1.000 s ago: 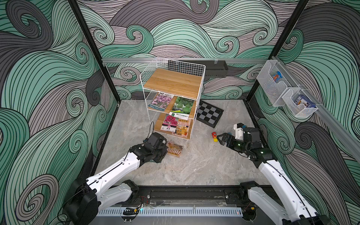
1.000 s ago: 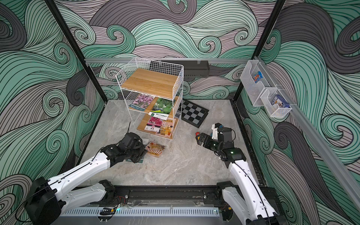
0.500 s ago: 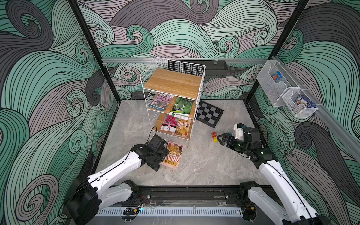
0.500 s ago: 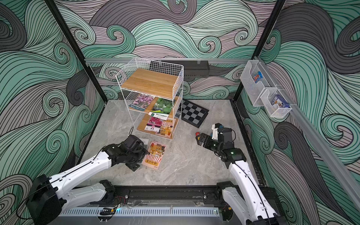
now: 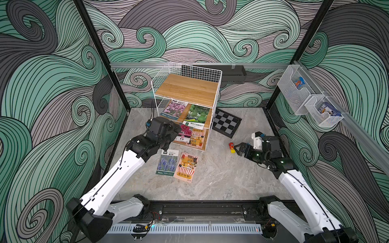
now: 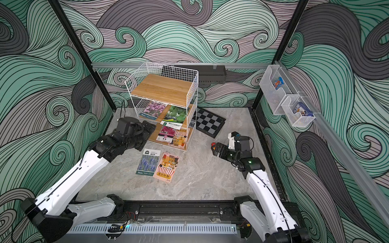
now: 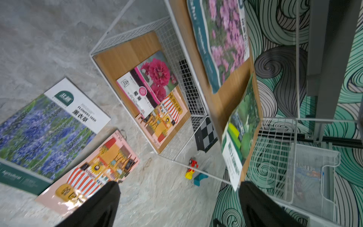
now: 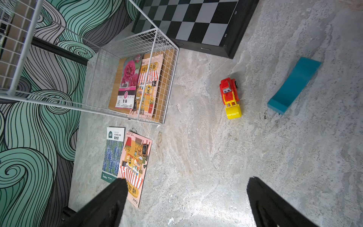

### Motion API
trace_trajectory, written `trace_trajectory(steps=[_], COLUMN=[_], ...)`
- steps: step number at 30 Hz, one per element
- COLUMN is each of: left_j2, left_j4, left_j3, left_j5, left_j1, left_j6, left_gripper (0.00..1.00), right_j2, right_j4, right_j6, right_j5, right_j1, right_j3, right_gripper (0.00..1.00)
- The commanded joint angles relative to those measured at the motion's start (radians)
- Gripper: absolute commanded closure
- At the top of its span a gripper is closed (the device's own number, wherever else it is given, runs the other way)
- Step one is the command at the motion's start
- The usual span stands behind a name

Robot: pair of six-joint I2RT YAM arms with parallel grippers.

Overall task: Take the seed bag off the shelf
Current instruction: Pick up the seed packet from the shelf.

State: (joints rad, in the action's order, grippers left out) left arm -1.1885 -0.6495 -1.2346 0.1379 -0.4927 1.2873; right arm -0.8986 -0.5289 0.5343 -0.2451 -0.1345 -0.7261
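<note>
The left gripper reaches outward to the shelf's middle board next and closes on the pink-flower bag's near end, since that end lies at the shelf's open front.
The shelf stands at the back with seed bags on its two lower boards: a pink-flower bag and a green bag in the middle, and a magenta-flower bag and a striped one at the bottom. On the floor in front lie a pink striped seed bag and a lavender bag. My left gripper hangs open and empty by the bottom tier's front left. My right gripper is open and empty.
A folded chessboard lies right of the shelf. A red and yellow toy bulldozer and a teal block sit just ahead of my right gripper. Clear bins hang on the right wall.
My left gripper opened and let go of the pink striped bag, which now lies flat beside the lavender bag. The left arm rose and moved back toward the shelf. The right arm stayed still.
</note>
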Motion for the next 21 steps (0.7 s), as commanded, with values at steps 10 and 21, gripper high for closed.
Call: trace_trajectory(steps=[10,21], left_j2=[-0.229,-0.391], left_j4=[0.279,0.321], left_j3=[-0.115,-0.132], left_j5=[-0.101,-0.184], left_j1=[0.203,0.261], left_j6=[-0.033,0.001], left_gripper=[0.01,0.02], right_j2=[0.027,0.01], right_j4=[-0.021,-0.026], right_j6=[-0.005,-0.007], right_j5=[-0.005,-0.003], right_j1=[-0.005,-0.006], right_j3=[-0.02,-0.039], right_gripper=[0.01,0.01])
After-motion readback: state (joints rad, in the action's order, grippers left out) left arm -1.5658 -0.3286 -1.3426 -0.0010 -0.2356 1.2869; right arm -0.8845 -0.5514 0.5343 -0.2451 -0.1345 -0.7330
